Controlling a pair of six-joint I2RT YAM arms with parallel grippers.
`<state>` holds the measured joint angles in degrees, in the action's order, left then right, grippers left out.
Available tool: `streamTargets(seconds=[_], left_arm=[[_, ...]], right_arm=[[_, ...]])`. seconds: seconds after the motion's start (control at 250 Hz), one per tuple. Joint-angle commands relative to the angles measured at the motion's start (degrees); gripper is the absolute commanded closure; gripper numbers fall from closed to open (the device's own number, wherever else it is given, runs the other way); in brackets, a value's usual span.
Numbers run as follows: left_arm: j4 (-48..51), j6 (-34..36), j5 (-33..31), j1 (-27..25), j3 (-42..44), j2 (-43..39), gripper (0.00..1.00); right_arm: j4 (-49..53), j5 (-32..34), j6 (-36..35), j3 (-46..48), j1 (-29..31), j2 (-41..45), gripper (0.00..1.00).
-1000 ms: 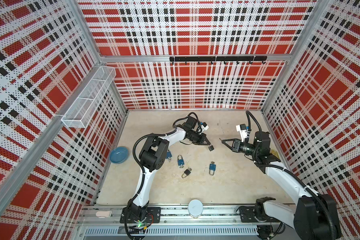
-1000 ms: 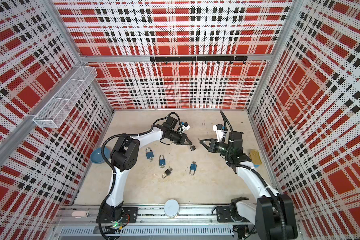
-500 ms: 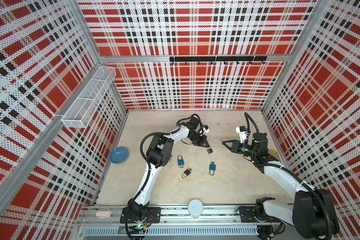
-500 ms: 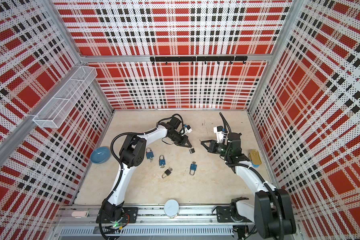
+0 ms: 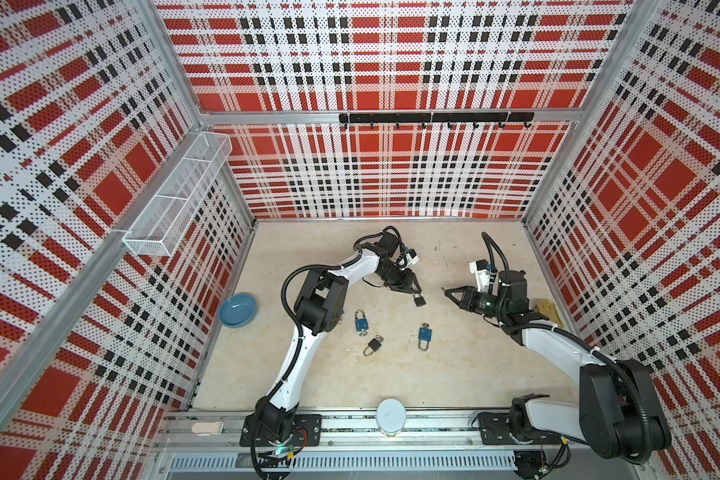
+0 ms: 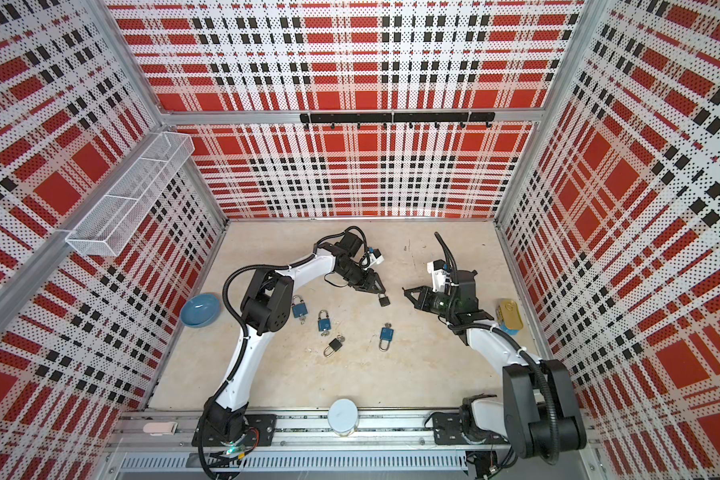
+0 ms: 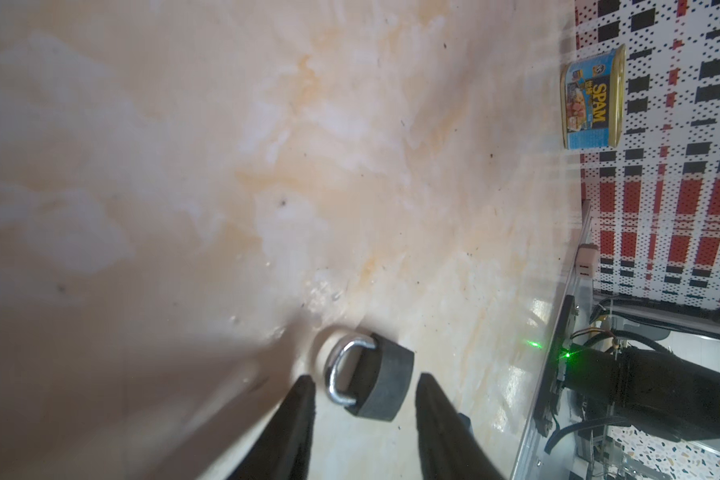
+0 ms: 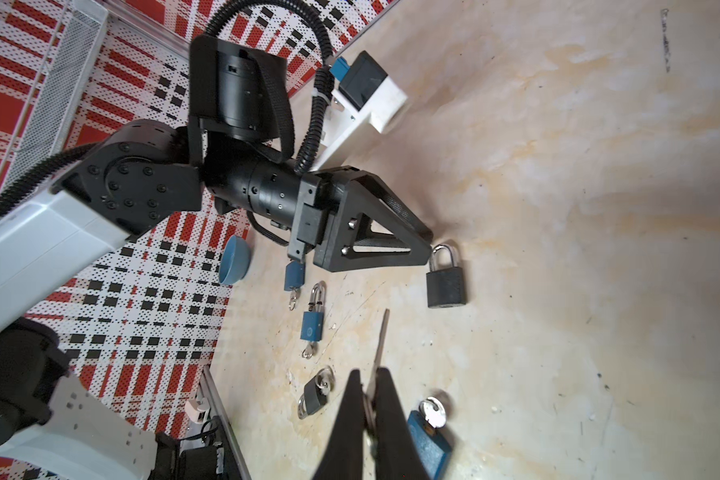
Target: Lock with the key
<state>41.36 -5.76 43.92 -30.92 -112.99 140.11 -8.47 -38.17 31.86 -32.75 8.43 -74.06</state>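
Note:
The right gripper moves down toward the black padlock next and lets go of the silver key (image 8: 381, 336) on the tabletop (image 8: 481, 257) just beside the padlock's shackle, because that spot is bare.
A black padlock (image 5: 419, 299) (image 6: 384, 299) with a silver shackle lies flat on the beige table. My left gripper (image 5: 412, 289) (image 6: 377, 287) hovers just over its shackle end, open. In the left wrist view the padlock (image 7: 375, 382) sits between and just past the spread fingertips of that gripper (image 7: 364, 380), touching neither. The right wrist view shows the padlock (image 8: 445, 286) below the left gripper (image 8: 427, 241). My right gripper (image 5: 447, 291) (image 8: 370, 374) is to the padlock's right, shut on a silver key (image 8: 381, 336) whose blade points toward it.
Three blue padlocks (image 5: 361, 322) (image 5: 424, 334) and a small black one with a key in it (image 5: 374, 345) lie nearer the front. A blue bowl (image 5: 238, 309) sits by the left wall, a Spam can (image 6: 510, 316) by the right wall, a white cylinder (image 5: 390, 415) on the front rail.
The left gripper has opened and let go of the black padlock, which now rests on the table. The right gripper with the key has moved lower.

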Motion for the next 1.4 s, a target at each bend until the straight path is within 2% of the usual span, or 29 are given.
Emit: streamTargets(seconds=[0.0, 0.152, 0.276, 0.384, 0.604, 0.904, 1.12, 1.397], left_arm=[[-2.40, -1.05, -1.01, 0.62, -1.00, -0.35, 0.56], [-12.40, -7.42, -2.25, 2.23, 5.82, -6.35, 0.55], [-25.43, -15.96, -2.51, 4.47, 15.19, -14.26, 0.55], [-32.53, -20.15, -2.46, 5.85, 22.06, -21.05, 0.54], [-33.11, -20.61, -5.20, 5.99, 29.31, -31.50, 0.54], [-33.57, -21.39, -6.39, 6.54, 36.72, -41.36, 0.54], [-34.07, -21.76, -5.56, 7.48, 39.76, -45.47, 0.54], [-35.61, -22.61, -4.99, 8.38, 42.74, -46.51, 0.54]], right_arm=[[1.05, 5.11, -2.66, -1.16, 2.03, -1.99, 1.00], [2.09, 11.10, -4.17, -3.49, 5.43, -6.52, 1.00], [-2.63, 13.70, -2.04, -2.92, 6.55, -10.07, 1.00], [-4.89, 17.14, -1.25, -3.36, 8.14, -13.20, 1.00], [-8.95, 21.32, 0.49, -4.93, 10.08, -18.75, 1.00], [-11.72, 22.27, 1.79, -8.16, 10.16, -25.39, 1.00], [-11.75, 21.61, 1.68, -11.42, 10.21, -29.77, 1.00], [-11.42, 20.84, 1.76, -12.38, 10.47, -31.75, 1.00]])
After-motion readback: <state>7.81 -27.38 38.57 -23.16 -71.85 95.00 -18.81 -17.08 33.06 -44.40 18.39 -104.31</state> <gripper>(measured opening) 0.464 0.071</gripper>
